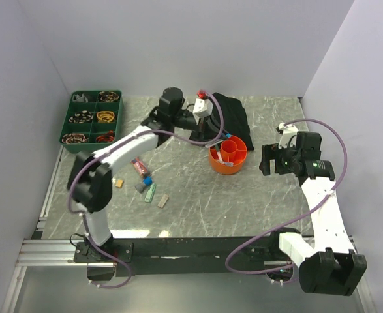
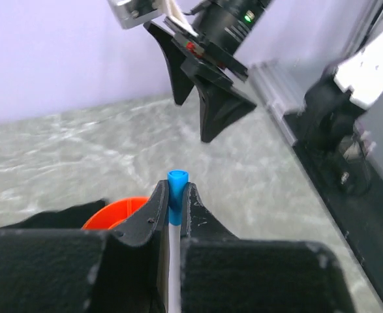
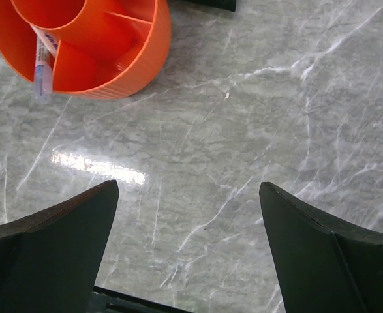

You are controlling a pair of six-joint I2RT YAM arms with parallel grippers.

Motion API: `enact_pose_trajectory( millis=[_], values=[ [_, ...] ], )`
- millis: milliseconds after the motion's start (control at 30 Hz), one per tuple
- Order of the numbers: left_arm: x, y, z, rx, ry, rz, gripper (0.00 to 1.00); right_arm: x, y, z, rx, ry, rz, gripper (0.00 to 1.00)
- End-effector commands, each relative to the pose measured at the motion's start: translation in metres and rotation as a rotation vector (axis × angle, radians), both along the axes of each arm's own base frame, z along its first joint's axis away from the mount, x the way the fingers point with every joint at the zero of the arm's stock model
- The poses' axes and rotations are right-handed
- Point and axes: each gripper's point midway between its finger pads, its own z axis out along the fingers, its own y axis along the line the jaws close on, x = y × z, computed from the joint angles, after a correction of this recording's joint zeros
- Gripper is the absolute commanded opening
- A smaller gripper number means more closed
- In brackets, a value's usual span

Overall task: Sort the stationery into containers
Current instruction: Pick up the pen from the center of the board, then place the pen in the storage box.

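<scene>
My left gripper will next move the thin white pen outward and down into the section of the orange tub where another white pen is leaning.
My left gripper is shut on a thin white pen with a blue cap. In the top view it hovers over the far rim of the round orange tub, the blue cap showing at its tip. The tub also shows in the left wrist view and in the right wrist view, where a white pen leans in one section. My right gripper is open and empty, right of the tub. The dark green tray sits at the far left.
Loose on the table left of the tub lie a pink marker, a blue marker, a green-capped pen and two tan erasers. A black fabric heap lies behind the tub. The tray holds coiled rubber bands.
</scene>
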Motion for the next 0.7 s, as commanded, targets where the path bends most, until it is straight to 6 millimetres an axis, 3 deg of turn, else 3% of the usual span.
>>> enact_pose_trajectory(
  millis=[0,33,67,433,667],
  values=[
    [0.008,-0.013,0.009,-0.17,0.078,-0.081,0.01,0.015,-0.007,0.025,-0.017,-0.073,-0.028,0.97],
    [0.006,-0.013,0.02,-0.216,0.089,-0.093,0.01,0.015,-0.008,0.025,-0.022,-0.072,-0.03,0.97],
    [0.01,-0.017,0.011,-0.222,0.109,-0.095,0.01,0.015,-0.009,0.026,-0.027,-0.071,-0.035,0.97],
    [0.031,-0.024,-0.016,-0.265,0.175,-0.062,0.01,0.006,-0.015,0.018,-0.054,-0.021,-0.051,0.97],
    [0.045,-0.028,-0.051,-0.254,0.221,-0.041,0.01,0.01,-0.019,0.02,-0.07,0.003,-0.053,0.97]
  ],
)
